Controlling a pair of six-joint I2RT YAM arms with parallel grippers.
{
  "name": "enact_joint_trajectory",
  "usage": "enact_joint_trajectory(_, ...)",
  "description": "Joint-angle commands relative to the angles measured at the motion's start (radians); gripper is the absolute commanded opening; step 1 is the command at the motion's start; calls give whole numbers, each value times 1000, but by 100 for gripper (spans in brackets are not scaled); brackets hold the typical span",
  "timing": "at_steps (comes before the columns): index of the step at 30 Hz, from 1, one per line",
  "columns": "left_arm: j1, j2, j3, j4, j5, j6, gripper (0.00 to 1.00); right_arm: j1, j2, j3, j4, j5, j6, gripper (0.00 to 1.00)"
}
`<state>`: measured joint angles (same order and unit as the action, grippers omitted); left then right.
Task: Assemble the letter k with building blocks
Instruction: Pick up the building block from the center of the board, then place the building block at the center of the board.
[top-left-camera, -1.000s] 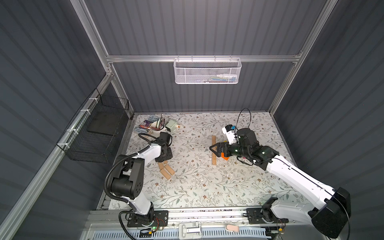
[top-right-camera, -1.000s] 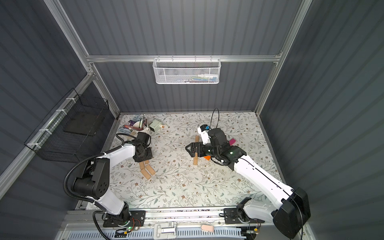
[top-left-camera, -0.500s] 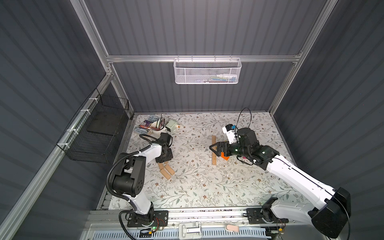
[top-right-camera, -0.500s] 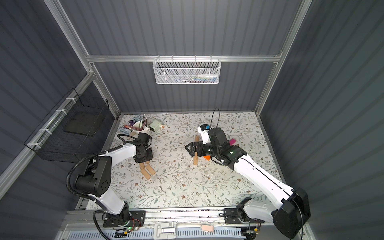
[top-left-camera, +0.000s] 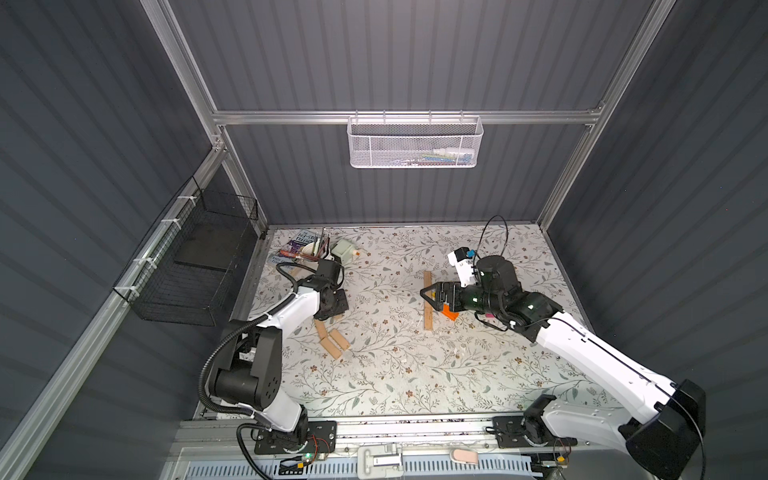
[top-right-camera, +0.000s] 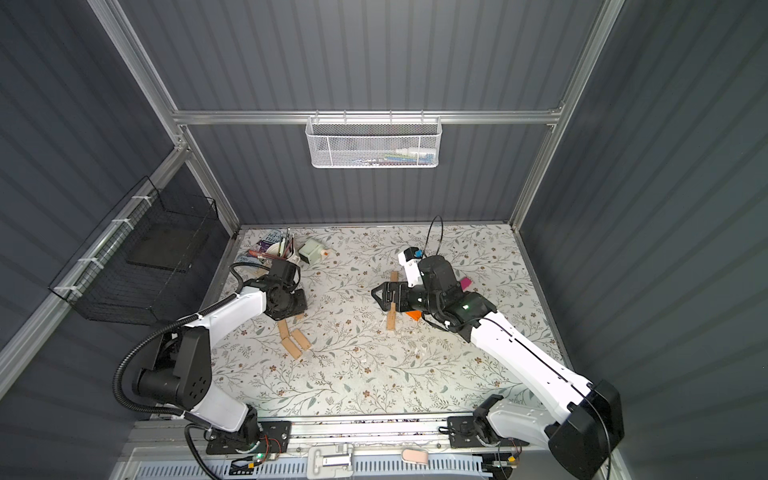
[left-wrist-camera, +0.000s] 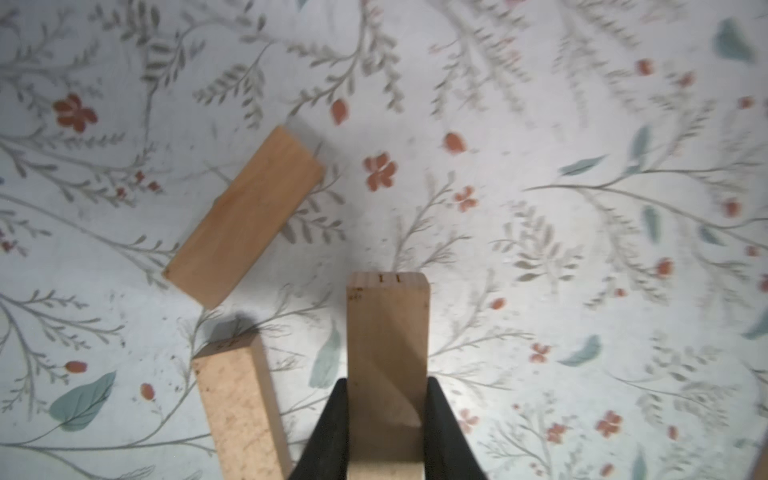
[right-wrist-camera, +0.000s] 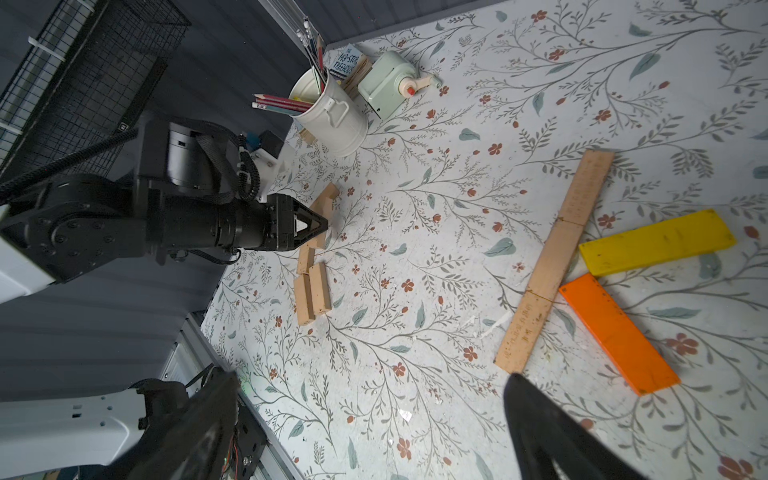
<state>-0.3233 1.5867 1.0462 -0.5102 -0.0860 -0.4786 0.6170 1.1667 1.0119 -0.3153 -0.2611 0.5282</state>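
Observation:
I should next carry my left gripper's block outward, lower it onto the open mat toward the tan planks and release its end.
My left gripper (left-wrist-camera: 386, 419) is shut on the end of a tan building block (left-wrist-camera: 386, 332), low over the floral mat. Two more tan blocks lie close by, one slanted (left-wrist-camera: 245, 216) and one beside the fingers (left-wrist-camera: 241, 407). In a top view this gripper (top-left-camera: 330, 311) sits at the left, just behind the loose tan blocks (top-left-camera: 332, 341). My right gripper (right-wrist-camera: 374, 436) hangs open and empty near the middle. Beside it, a straight line of tan planks (right-wrist-camera: 557, 257) lies with a yellow plank (right-wrist-camera: 656, 245) and an orange plank (right-wrist-camera: 615, 332) slanting off one side.
A white cup of pencils (right-wrist-camera: 328, 112), a green sharpener (right-wrist-camera: 386, 83) and a book (right-wrist-camera: 347, 62) stand in the back left corner. A pink block (top-right-camera: 465, 283) lies behind my right arm. A black wire basket (top-left-camera: 195, 274) hangs on the left wall, a white mesh basket (top-left-camera: 415, 143) on the back wall.
My left gripper's jaws have closed onto the tan block. Both arms have stayed nearly where they were.

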Motion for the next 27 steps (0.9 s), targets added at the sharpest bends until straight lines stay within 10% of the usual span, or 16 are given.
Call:
enact_joint_trajectory(1, -98, 45, 116, -14, -6, 16, 14, 5, -25, -11, -9, 46, 32, 99)
enact_joint_trajectory(27, -151, 574, 586, -65, -15, 57, 14, 5, -12, -38, -50, 46, 110, 99)
